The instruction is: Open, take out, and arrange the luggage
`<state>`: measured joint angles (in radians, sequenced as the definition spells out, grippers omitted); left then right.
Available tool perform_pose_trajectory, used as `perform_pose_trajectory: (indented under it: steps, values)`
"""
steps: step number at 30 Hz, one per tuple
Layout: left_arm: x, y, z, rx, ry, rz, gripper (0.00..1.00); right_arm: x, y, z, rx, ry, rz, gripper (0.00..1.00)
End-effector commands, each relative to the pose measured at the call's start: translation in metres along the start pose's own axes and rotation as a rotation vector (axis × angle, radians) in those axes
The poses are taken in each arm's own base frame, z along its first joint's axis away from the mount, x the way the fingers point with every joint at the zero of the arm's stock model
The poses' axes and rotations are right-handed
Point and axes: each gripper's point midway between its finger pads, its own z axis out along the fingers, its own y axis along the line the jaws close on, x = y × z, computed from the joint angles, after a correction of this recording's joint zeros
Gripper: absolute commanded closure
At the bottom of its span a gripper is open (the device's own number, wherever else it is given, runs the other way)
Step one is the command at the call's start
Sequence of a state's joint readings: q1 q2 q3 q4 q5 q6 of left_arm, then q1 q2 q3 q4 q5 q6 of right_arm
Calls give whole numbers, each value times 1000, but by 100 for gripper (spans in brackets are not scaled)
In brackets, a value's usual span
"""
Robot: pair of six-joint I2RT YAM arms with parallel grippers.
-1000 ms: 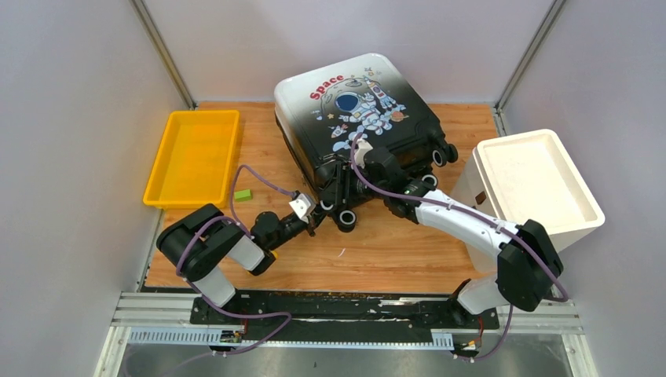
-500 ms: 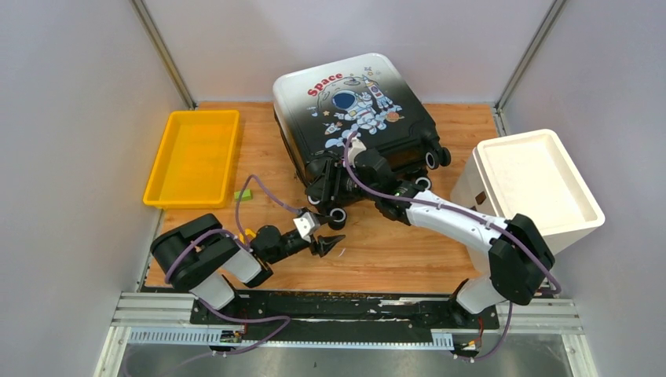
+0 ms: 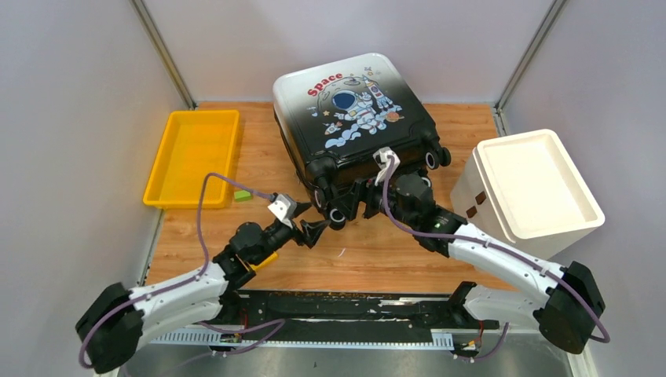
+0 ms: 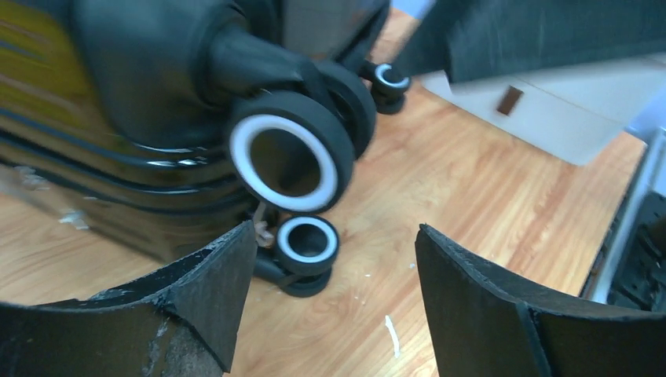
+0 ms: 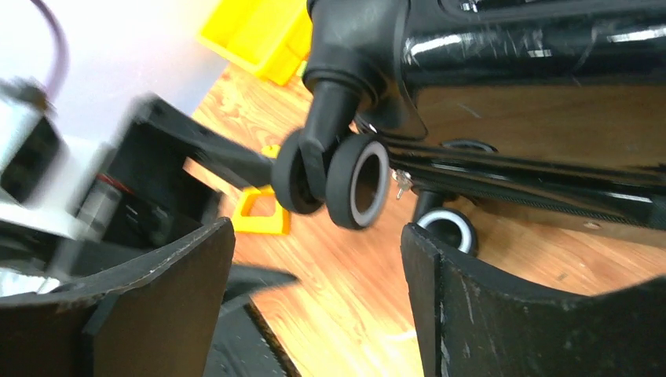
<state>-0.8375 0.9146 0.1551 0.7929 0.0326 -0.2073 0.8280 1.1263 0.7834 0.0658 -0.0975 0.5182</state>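
Observation:
The small zipper pull (image 5: 403, 183) sits below, between the upper and lower wheels, so my right gripper's fingers should go down past the upper wheel next and close there.
The luggage (image 3: 353, 118) lies flat and closed at the back middle of the table, with its astronaut and red "Space" print facing up and its black wheels (image 3: 338, 217) toward me. My left gripper (image 3: 311, 231) is open just left of the nearest wheel, with nothing between its fingers. In the left wrist view the wheels (image 4: 287, 161) sit right ahead of that gripper (image 4: 334, 263). My right gripper (image 3: 363, 203) is open at the luggage's near edge, beside the wheels (image 5: 357, 181). It holds nothing.
A yellow tray (image 3: 192, 157) stands at the left, with a small green block (image 3: 243, 195) by its near right corner. A white bin (image 3: 538, 184) stands at the right, close to the right arm's forearm.
My left gripper went from shut to open, drew back from the wheels, then came forward again. The right gripper opened wider and pulled back off the luggage's near edge. The luggage shifted slightly.

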Motion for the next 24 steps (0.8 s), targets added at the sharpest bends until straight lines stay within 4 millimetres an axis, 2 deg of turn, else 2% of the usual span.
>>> perform_pose_trajectory:
  steps: [1, 2, 3, 4, 5, 6, 7, 8, 9, 11, 13, 14, 17, 19, 20, 24]
  values:
    - [15, 40, -32, -258, 180, -19, 17, 5, -10, -9, -17, -58, -161, 24]
    - [1, 41, -37, -279, 127, -37, 14, 9, -14, -10, -18, -75, -179, 24]
    - [2, 49, -44, -332, 127, -59, 14, 11, -16, -12, -28, -96, -198, 25]
    - [-12, 50, -49, -348, 80, -75, 12, 14, -17, -13, -48, -123, -221, 27]
    - [-9, 56, -57, -390, 100, -83, 11, 16, -17, -15, -77, -157, -248, 28]
    - [-25, 56, -61, -396, 54, -92, 11, 19, -16, -17, -105, -190, -274, 29]
    - [-21, 60, -69, -428, 83, -92, 10, 19, -16, -18, -124, -231, -293, 31]
    - [-35, 60, -73, -438, 46, -103, 10, 20, -18, -19, -131, -260, -302, 32]
    - [-35, 60, -76, -446, 54, -119, 10, 20, -19, -18, -141, -282, -317, 33]
    - [-54, 58, -82, -454, 24, -143, 9, 26, -23, -8, -142, -282, -341, 35]
    - [-56, 59, -87, -469, 57, -142, 9, 30, -25, 2, -152, -275, -369, 35]
    - [-68, 58, -88, -476, 43, -147, 8, 30, -25, 7, -154, -279, -377, 36]
    - [-84, 56, -93, -490, 89, -145, 6, 25, -21, 9, -191, -361, -389, 36]
    - [-85, 56, -100, -507, 159, -128, 4, 25, -25, 14, -186, -404, -379, 37]
    - [-94, 54, -99, -503, 163, -119, 4, 25, -27, 18, -173, -419, -377, 38]
    - [-96, 45, -102, -446, 240, -62, 0, 29, -34, 35, -159, -449, -376, 39]
